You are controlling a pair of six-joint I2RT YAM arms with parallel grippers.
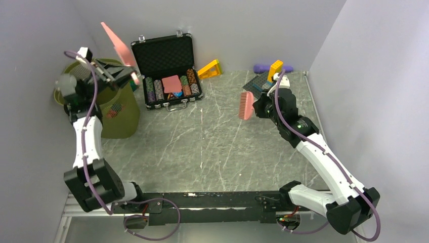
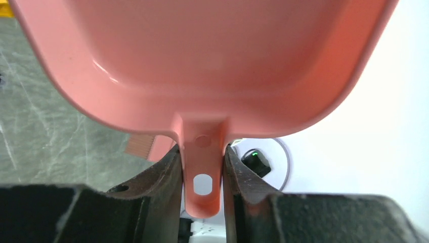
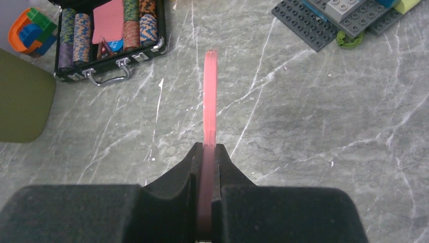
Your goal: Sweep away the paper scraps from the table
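Note:
The robot's right gripper should go down, move toward the middle of the table and let go of the brush, since the marble between the brush and the case is clear.
No paper scraps show on the grey-green marble table in any view. My left gripper is shut on the handle of a pink dustpan, held raised and tilted over the olive bin at the back left. In the left wrist view the pan fills the top, with its handle between my fingers. My right gripper is shut on a pink brush above the table's back right. In the right wrist view the brush shows edge-on between the jaws.
An open black case of poker chips stands at the back; it also shows in the right wrist view. A yellow wedge and a brick plate lie by the back wall. White walls close in both sides.

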